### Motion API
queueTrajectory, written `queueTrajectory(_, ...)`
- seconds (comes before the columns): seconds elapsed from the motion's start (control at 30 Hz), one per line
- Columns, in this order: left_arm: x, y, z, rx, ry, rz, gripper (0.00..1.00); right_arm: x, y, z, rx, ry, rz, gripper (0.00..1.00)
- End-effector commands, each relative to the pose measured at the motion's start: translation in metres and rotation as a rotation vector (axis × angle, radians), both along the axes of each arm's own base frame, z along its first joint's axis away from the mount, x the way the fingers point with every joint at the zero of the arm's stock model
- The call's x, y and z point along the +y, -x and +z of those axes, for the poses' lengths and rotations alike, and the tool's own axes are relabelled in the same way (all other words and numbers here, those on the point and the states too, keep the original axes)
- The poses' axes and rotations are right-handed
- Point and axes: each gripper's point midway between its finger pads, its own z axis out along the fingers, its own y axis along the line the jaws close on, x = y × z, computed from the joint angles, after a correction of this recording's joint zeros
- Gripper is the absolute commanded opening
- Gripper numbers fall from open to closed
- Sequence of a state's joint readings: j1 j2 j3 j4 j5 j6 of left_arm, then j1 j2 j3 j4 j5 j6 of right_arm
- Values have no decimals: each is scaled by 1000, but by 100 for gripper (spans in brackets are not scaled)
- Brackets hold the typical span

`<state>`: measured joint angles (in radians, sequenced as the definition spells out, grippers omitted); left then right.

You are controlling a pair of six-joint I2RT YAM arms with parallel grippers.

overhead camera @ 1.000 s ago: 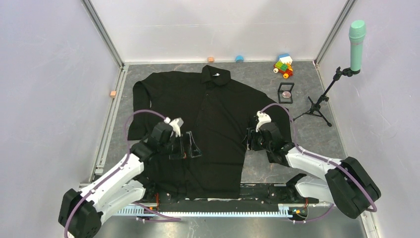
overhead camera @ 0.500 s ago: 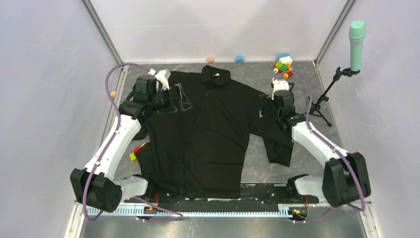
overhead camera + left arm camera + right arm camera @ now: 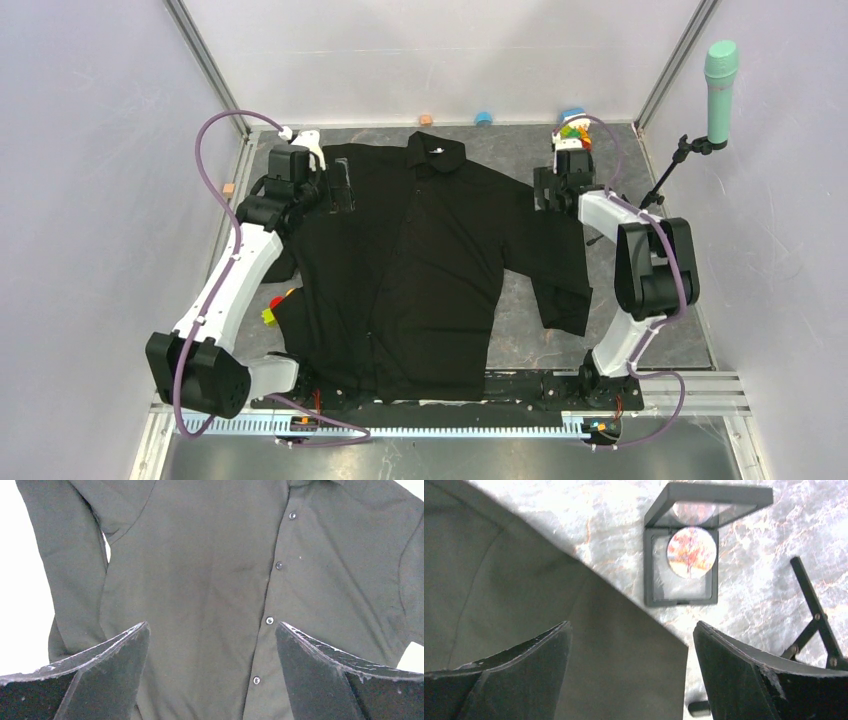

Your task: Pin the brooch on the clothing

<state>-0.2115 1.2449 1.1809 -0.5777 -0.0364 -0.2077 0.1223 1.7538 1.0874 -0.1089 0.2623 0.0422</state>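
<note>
My right gripper reaches over and lowers its open fingers astride the brooch's rim next. The brooch (image 3: pixel 691 551) lies below and outward of it, to its right in the wrist view.
The clothing (image 3: pixel 430 260), a black button-front shirt, lies flat and face up across the table. My left gripper (image 3: pixel 338 190) hovers over its left shoulder. In the left wrist view this gripper (image 3: pixel 212 625) is open above the shirt's front (image 3: pixel 200 570) and holds nothing. My right gripper (image 3: pixel 552 192) hangs over the other shoulder. It (image 3: pixel 631 625) is open and empty above the sleeve (image 3: pixel 524 605). The brooch (image 3: pixel 691 551), a small round pinkish disc, rests in an open black box (image 3: pixel 649 580) beyond the fingertips. In the top view the right arm hides the brooch.
A microphone stand leg (image 3: pixel 814 615) lies just right of the box, under the teal microphone (image 3: pixel 720 75). Coloured toy blocks (image 3: pixel 572 128) sit behind the right wrist. Small blocks lie along the back edge (image 3: pixel 483 118), at the left (image 3: pixel 229 188), and by the left sleeve (image 3: pixel 275 308).
Both arms have swung from the shirt's lower half up to its shoulders at the back. The shirt's sleeves lie as before, and the right jaws have widened.
</note>
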Motion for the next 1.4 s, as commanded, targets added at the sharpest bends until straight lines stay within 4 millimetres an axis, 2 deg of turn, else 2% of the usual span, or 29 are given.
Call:
queueTrajectory(0.0,10,-8,5,-34,-68,4,100,-12,-44,21,-90,-24,14,95)
queueTrajectory(0.17,12,-8,5,-30,-73,8,100,-24,-64,4,-71,-78,10,90)
queueTrajectory(0.23,13,-8,4,-27,-78,12,100,-24,-69,-1,-67,-101,20,90)
queueTrajectory(0.3,13,-7,6,-32,-76,12,100,-39,-74,-4,-69,-102,-2,90)
queueTrajectory(0.47,14,-6,10,-44,-70,14,100,-53,-80,-9,-61,-85,-29,90)
queueTrajectory(0.67,14,-5,13,-51,-64,12,100,-55,-86,-17,-45,-69,-8,90)
queueTrajectory(1.0,14,-3,16,-59,-57,9,100,-56,-86,-29,-12,-63,-4,82)
queueTrajectory(1.2,13,-3,17,-63,-52,6,100,-54,-85,-34,-3,-71,1,71)
queueTrajectory(1.37,12,-2,18,-68,-47,3,100,-52,-85,-35,1,-78,8,56)
